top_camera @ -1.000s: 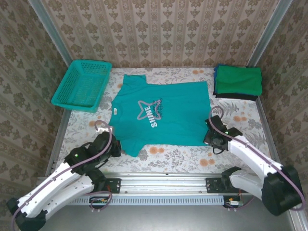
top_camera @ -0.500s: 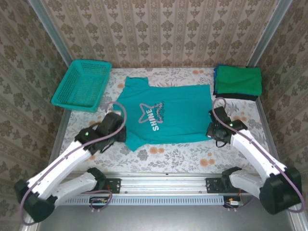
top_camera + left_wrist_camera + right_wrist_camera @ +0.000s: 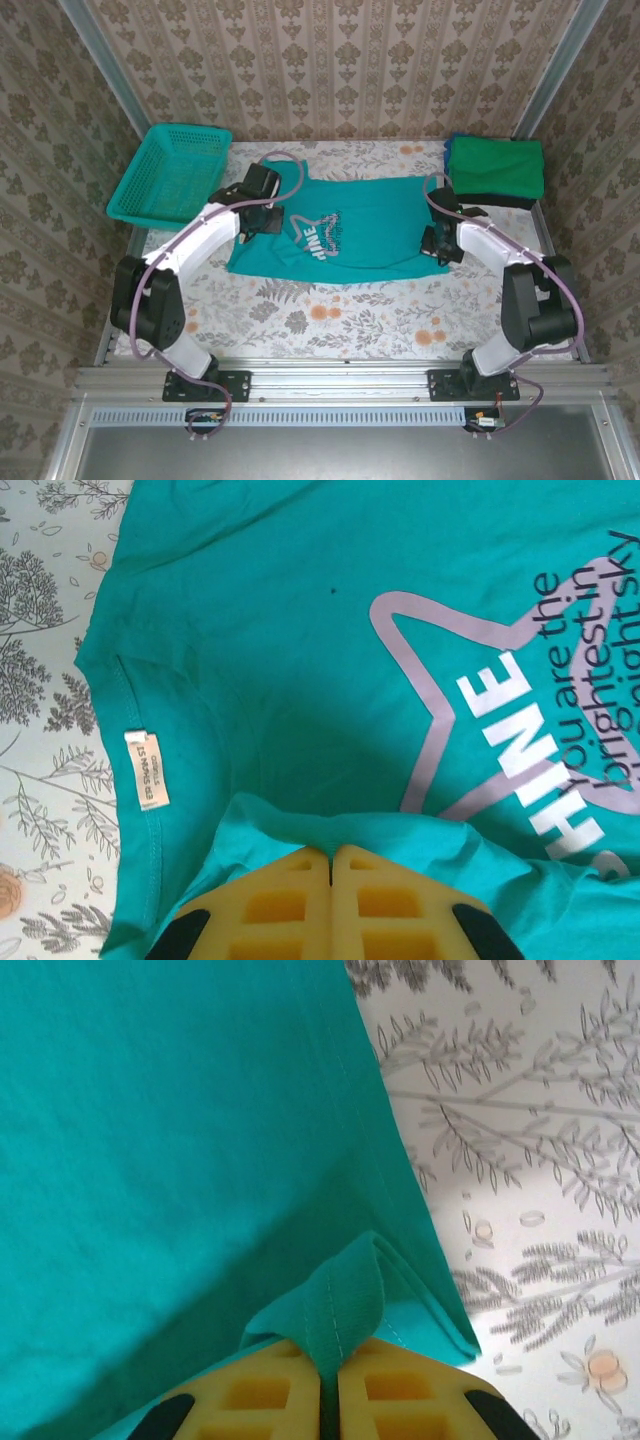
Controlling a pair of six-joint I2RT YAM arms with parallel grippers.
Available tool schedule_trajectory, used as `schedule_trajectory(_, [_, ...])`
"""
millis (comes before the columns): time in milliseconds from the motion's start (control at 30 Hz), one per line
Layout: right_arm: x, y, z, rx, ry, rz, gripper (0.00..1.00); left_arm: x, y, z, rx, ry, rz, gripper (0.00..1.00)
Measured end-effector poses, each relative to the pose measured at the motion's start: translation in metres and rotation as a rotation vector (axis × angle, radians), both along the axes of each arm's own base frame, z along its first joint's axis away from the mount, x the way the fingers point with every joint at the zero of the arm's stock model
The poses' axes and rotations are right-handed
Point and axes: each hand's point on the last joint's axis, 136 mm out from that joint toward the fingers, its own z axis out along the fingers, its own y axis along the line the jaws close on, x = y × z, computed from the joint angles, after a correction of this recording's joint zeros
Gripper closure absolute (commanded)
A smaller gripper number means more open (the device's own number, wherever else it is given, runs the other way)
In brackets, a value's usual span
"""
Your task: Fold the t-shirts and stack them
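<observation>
My right gripper carries the pinched hem outward along the stitched edge next and then releases it, since the shirt's uncovered far part lies outward of the gripper.
The teal t-shirt [image 3: 350, 235] with the mauve star and "SHINE" print lies mid-table, its near half lifted and doubled toward the back. My left gripper [image 3: 268, 215] is shut on a fold of the shirt's left side; in the left wrist view the yellow fingertips [image 3: 330, 852] pinch teal cloth [image 3: 300, 660] beside the collar label [image 3: 147, 782]. My right gripper [image 3: 437, 243] is shut on the right hem; in the right wrist view the stitched hem [image 3: 345, 1310] rises from between the closed pads [image 3: 329, 1355]. Folded t-shirts, green on top [image 3: 495, 168], are stacked at the back right.
A teal mesh basket [image 3: 170, 175] sits at the back left, tilted against the wall. The floral tablecloth [image 3: 340, 320] shows bare in front of the shirt. Patterned walls close in the table on three sides.
Both arms have stretched away from the near edge, carrying the shirt's near edge toward the back. The shirt now looks shorter front to back.
</observation>
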Motion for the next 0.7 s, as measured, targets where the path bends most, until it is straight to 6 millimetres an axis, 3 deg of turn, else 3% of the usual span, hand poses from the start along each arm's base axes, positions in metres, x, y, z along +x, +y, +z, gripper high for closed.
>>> schedule_trajectory(200, [0.021,-0.007,-0.006,-0.009,0.018,-0.001,0.9,0.016,0.012,-0.012,0.016,0.025,0.024,1.0])
schedule_trajectory(700, [0.043,-0.023,-0.009,-0.014,0.039,-0.029,0.84,0.032,0.05,-0.025,0.033,0.051,0.124,1.0])
